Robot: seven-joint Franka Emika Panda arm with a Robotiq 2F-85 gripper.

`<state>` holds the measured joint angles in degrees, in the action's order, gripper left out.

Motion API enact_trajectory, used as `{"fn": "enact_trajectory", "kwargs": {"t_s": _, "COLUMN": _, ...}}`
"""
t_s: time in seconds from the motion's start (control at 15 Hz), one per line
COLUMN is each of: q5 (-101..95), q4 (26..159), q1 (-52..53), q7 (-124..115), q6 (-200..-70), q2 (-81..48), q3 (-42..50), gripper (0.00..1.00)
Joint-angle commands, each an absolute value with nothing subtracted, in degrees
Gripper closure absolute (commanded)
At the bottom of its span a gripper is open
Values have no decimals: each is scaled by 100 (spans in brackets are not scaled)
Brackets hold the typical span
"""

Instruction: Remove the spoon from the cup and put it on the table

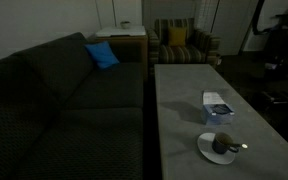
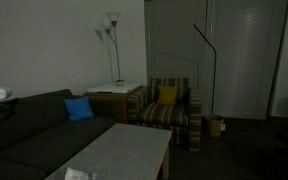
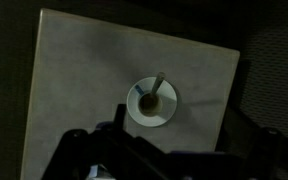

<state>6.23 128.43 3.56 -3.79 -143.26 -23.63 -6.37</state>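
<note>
The end of the spoon's handle sticks out past the cup's rim, so next I will bring my gripper down toward the saucer (image 1: 210, 153) and around the spoon's handle.
In the wrist view a white saucer (image 3: 134, 113) sits on the grey table (image 3: 84, 70). The small dark cup (image 3: 149, 101) stands on the saucer. The silvery spoon (image 3: 159, 84) leans in the cup with its handle over the rim. My gripper (image 3: 149, 162) is only a dark shape at the bottom edge, high above the table and apart from the cup; its jaws are too dark to read. In an exterior view the cup (image 1: 222, 143) on its saucer (image 1: 210, 153) stands near the table's front end, with a glint of the spoon (image 1: 241, 148) beside it.
A whitish-blue box (image 1: 217, 108) lies on the table (image 1: 184, 100) behind the saucer. A dark sofa (image 1: 64, 100) with a blue pillow (image 1: 102, 55) runs along one side. A striped armchair (image 1: 182, 45) and a wooden side table (image 1: 121, 38) stand beyond the far end.
</note>
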Motion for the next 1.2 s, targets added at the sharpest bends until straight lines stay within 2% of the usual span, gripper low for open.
{"fn": "enact_trajectory", "kwargs": {"t_s": 0.0, "q5": 1151, "q4": 12100, "q1": 364, "q7": -596, "q6": -14604, "q2": -3547, "q3": -698, "gripper": 0}}
{"fn": "enact_trajectory", "kwargs": {"t_s": 0.53, "q5": 1172, "q4": 10546, "q1": 378, "q7": -725, "q6": -14159, "q2": -5377, "q3": -694, "gripper": 0}}
{"fn": "enact_trajectory", "kwargs": {"t_s": 1.13, "q5": 1125, "q4": 9489, "q1": 446, "q7": -701, "q6": -13725, "q2": -6534, "q3": -714, "gripper": 0}}
